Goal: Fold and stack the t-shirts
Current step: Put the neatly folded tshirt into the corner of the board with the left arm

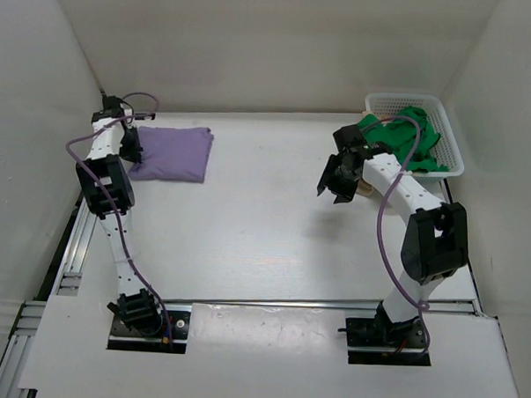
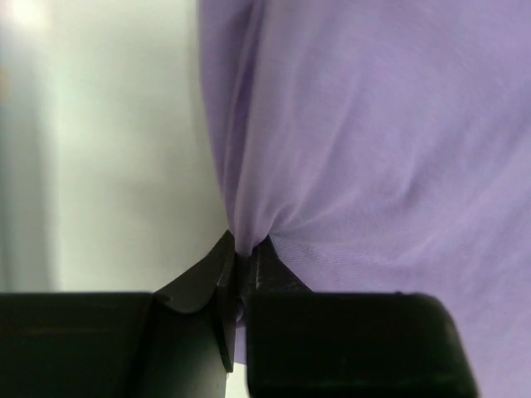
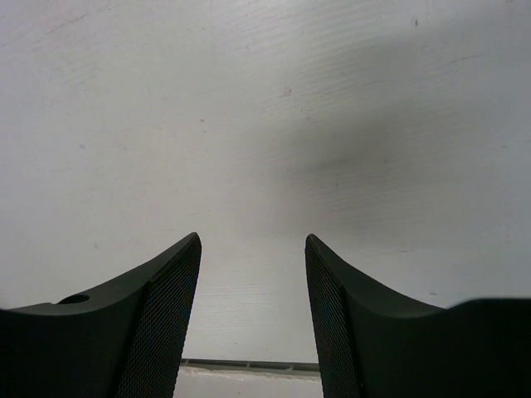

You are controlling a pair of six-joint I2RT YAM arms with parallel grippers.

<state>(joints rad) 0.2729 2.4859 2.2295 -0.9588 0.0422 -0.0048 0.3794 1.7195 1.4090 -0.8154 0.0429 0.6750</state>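
I need to pull my left gripper outward and to the left in the top view to let go of the lavender t-shirt nearer the back wall, because there is bare table between them.
A folded lavender t-shirt (image 1: 172,153) lies at the table's far left. My left gripper (image 1: 131,146) is at its left edge, shut on a pinch of the purple cloth (image 2: 365,141), which bunches between the gripper (image 2: 243,246) tips in the left wrist view. A bright green t-shirt (image 1: 401,133) lies crumpled in the white mesh basket (image 1: 453,141) at the far right. My right gripper (image 1: 334,183) hovers left of the basket, open and empty; the right wrist view shows only bare table between the gripper (image 3: 252,240) fingers. Part of a beige cloth shows at the basket's left side, under the right arm.
White walls close in the table on the left, back and right. A metal rail (image 1: 270,301) runs along the near edge by the arm bases.
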